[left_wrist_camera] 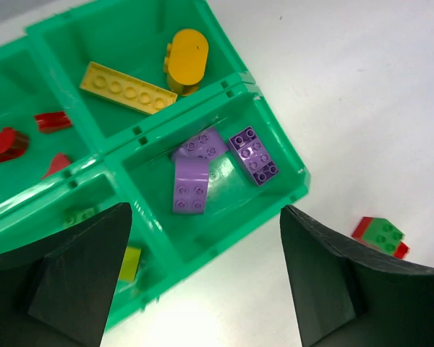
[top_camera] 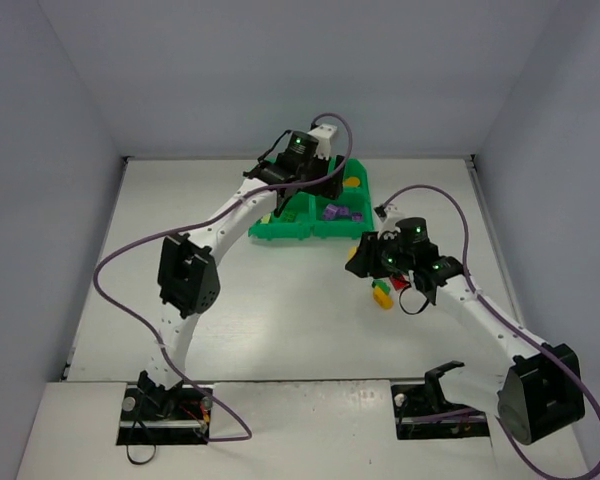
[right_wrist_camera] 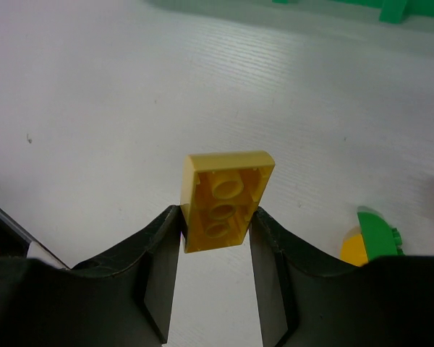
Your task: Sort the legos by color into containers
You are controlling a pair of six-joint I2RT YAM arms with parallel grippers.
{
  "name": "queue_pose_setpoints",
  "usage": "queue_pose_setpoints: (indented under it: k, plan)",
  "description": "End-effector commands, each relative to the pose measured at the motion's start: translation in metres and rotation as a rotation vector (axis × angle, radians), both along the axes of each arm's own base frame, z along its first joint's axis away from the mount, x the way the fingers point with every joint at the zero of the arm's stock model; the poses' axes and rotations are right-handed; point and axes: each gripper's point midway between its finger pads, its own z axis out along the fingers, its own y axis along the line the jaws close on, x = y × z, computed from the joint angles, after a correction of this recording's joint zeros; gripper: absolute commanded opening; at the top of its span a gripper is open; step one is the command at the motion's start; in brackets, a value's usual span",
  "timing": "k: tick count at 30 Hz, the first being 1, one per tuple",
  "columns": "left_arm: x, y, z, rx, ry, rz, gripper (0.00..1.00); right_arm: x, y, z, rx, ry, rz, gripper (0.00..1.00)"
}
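Note:
My right gripper will next release the yellow brick outward over the tray's far section (top_camera: 354, 174), where the yellow plate and yellow cylinder lie.
The green tray (top_camera: 290, 230) stands at the back centre. In the left wrist view its compartments (left_wrist_camera: 293, 163) hold three purple bricks (left_wrist_camera: 190, 186), a yellow plate (left_wrist_camera: 126, 88) with a yellow cylinder (left_wrist_camera: 186, 58), red bricks (left_wrist_camera: 3, 142) and a lime brick (left_wrist_camera: 130, 262). My left gripper (left_wrist_camera: 206, 289) is open and empty above the tray's front edge (top_camera: 280, 200). My right gripper (right_wrist_camera: 215, 224) is shut on a yellow brick (right_wrist_camera: 226, 195), hollow underside towards the camera, held above the table in front of the tray (top_camera: 362, 258).
A red-and-green brick (left_wrist_camera: 380, 236) lies on the table right of the tray. A green-and-yellow brick (right_wrist_camera: 369, 242) and a red brick (top_camera: 400, 283) lie near my right gripper. White walls enclose the table.

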Motion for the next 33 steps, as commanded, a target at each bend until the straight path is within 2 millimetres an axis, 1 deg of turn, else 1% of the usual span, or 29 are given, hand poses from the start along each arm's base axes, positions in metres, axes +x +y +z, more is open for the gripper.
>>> queue_pose_setpoints:
  k: [1,2,3,4,5,6,7,8,9,10,11,12,13,14,15,16,17,18,20,21,23,25,26,27,28,29,30,31,33]
  plan:
    - [-0.018,0.039,0.119,-0.092,-0.183,0.068,0.77,0.027,0.015,0.04,0.015,-0.127,0.04,0.0]
    - [-0.025,0.056,0.14,-0.102,-0.212,0.103,0.77,0.037,0.02,0.05,0.015,-0.147,0.047,0.0]
    - [-0.028,0.068,0.144,-0.101,-0.214,0.127,0.77,0.043,0.023,0.055,0.009,-0.165,0.056,0.0]
    - [-0.028,0.086,0.126,-0.075,-0.176,0.163,0.77,0.049,0.026,0.06,0.004,-0.18,0.062,0.0]
    - [-0.039,0.103,0.146,-0.09,-0.207,0.19,0.77,0.059,0.032,0.069,0.005,-0.2,0.068,0.0]
    - [-0.044,0.114,0.147,-0.085,-0.21,0.206,0.77,0.064,0.034,0.073,0.004,-0.212,0.07,0.0]
    - [-0.049,0.129,0.126,-0.049,-0.176,0.232,0.77,0.07,0.037,0.071,-0.001,-0.206,0.074,0.0]
    - [-0.062,0.144,0.142,-0.06,-0.206,0.255,0.77,0.079,0.04,0.083,0.005,-0.233,0.075,0.0]
    - [-0.068,0.155,0.141,-0.047,-0.209,0.277,0.77,0.083,0.041,0.085,0.004,-0.242,0.076,0.0]
    - [-0.073,0.166,0.137,-0.031,-0.206,0.302,0.77,0.089,0.043,0.081,-0.009,-0.235,0.077,0.0]
    - [-0.088,0.181,0.129,-0.015,-0.197,0.322,0.78,0.094,0.044,0.083,-0.011,-0.243,0.075,0.0]
    - [-0.094,0.189,0.125,-0.01,-0.195,0.336,0.78,0.101,0.046,0.092,-0.008,-0.263,0.07,0.0]
    - [-0.1,0.197,0.121,-0.006,-0.189,0.349,0.78,0.106,0.048,0.086,-0.017,-0.254,0.072,0.0]
    - [-0.113,0.208,0.113,-0.002,-0.179,0.361,0.78,0.111,0.048,0.088,-0.02,-0.257,0.062,0.0]
    - [-0.119,0.213,0.109,-0.009,-0.168,0.374,0.78,0.118,0.05,0.096,-0.019,-0.278,0.057,0.0]
    - [-0.125,0.217,0.105,-0.011,-0.159,0.381,0.78,0.125,0.051,0.091,-0.027,-0.268,0.051,0.0]
    - [-0.135,0.225,0.111,-0.027,-0.178,0.396,0.78,0.13,0.05,0.091,-0.034,-0.272,0.04,0.0]
    - [-0.142,0.229,0.095,-0.023,-0.146,0.411,0.78,0.135,0.051,0.092,-0.036,-0.278,0.033,0.0]
    - [-0.154,0.233,0.095,-0.048,-0.156,0.412,0.78,0.149,0.054,0.095,-0.046,-0.294,0.022,0.0]
    - [-0.16,0.234,0.083,-0.048,-0.129,0.41,0.78,0.156,0.053,0.095,-0.057,-0.301,0.008,0.0]
    - [-0.169,0.232,0.084,-0.075,-0.138,0.392,0.78,0.17,0.055,0.098,-0.064,-0.313,-0.006,0.0]
    - [-0.174,0.233,0.076,-0.078,-0.122,0.391,0.78,0.182,0.056,0.092,-0.082,-0.311,-0.02,0.0]
    - [-0.176,0.235,0.077,-0.082,-0.127,0.393,0.78,0.189,0.058,0.099,-0.08,-0.327,-0.028,0.0]
    - [-0.179,0.236,0.075,-0.08,-0.117,0.395,0.78,0.194,0.057,0.098,-0.086,-0.33,-0.04,0.0]
    - [-0.181,0.237,0.073,-0.079,-0.111,0.397,0.78,0.2,0.058,0.091,-0.094,-0.32,-0.042,0.0]
    - [-0.182,0.237,0.075,-0.081,-0.113,0.395,0.78,0.206,0.06,0.098,-0.092,-0.337,-0.048,0.0]
    - [-0.184,0.238,0.073,-0.077,-0.108,0.395,0.78,0.211,0.059,0.098,-0.094,-0.343,-0.053,0.0]
    - [-0.187,0.239,0.07,-0.067,-0.098,0.396,0.78,0.217,0.059,0.091,-0.104,-0.336,-0.058,0.0]
    - [-0.191,0.245,0.069,-0.058,-0.098,0.409,0.78,0.227,0.061,0.098,-0.099,-0.354,-0.066,0.0]
